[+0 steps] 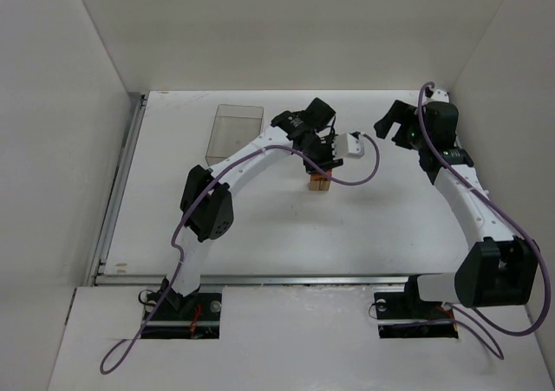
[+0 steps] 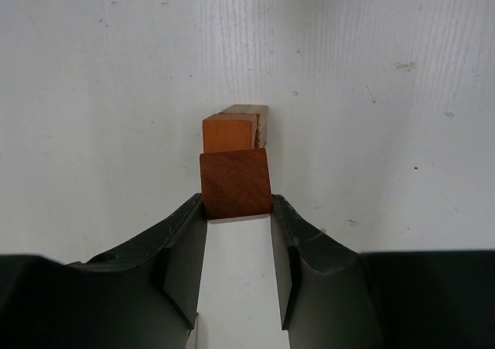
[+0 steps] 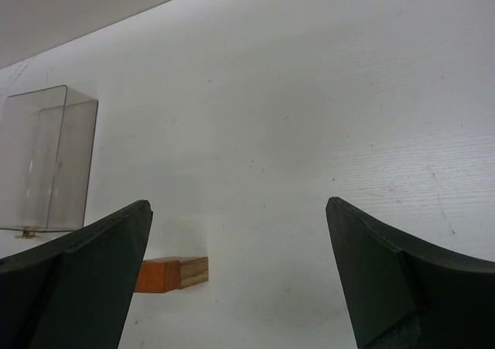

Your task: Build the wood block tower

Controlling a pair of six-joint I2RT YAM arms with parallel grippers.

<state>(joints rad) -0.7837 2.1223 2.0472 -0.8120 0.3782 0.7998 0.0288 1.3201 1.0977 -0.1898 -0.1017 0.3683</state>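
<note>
I will next move my left gripper down toward the orange block's top [image 1: 319, 177] [image 2: 229, 135] just below it and release the held block there, because that block is already over the stack.
The wood block tower [image 1: 320, 183] is a small stack at mid-table. From the left wrist it shows an orange block [image 2: 228, 135] lying against a tan block [image 2: 261, 121]. My left gripper [image 2: 237, 203] hangs right over the stack [image 1: 323, 162], shut on a reddish-brown block [image 2: 236, 183] pinched between its fingertips. My right gripper [image 1: 392, 124] stands open and empty off to the right, raised above the table. Its own view [image 3: 240, 210] has the orange block [image 3: 158, 275] and the tan block [image 3: 193, 271] low on the left, partly hidden behind one finger.
A clear plastic box [image 1: 234, 131] lies at the back left of the table [image 1: 286, 235], also visible as the clear box [image 3: 46, 159] from the right wrist. White walls enclose the table on three sides. A purple cable loops off each arm.
</note>
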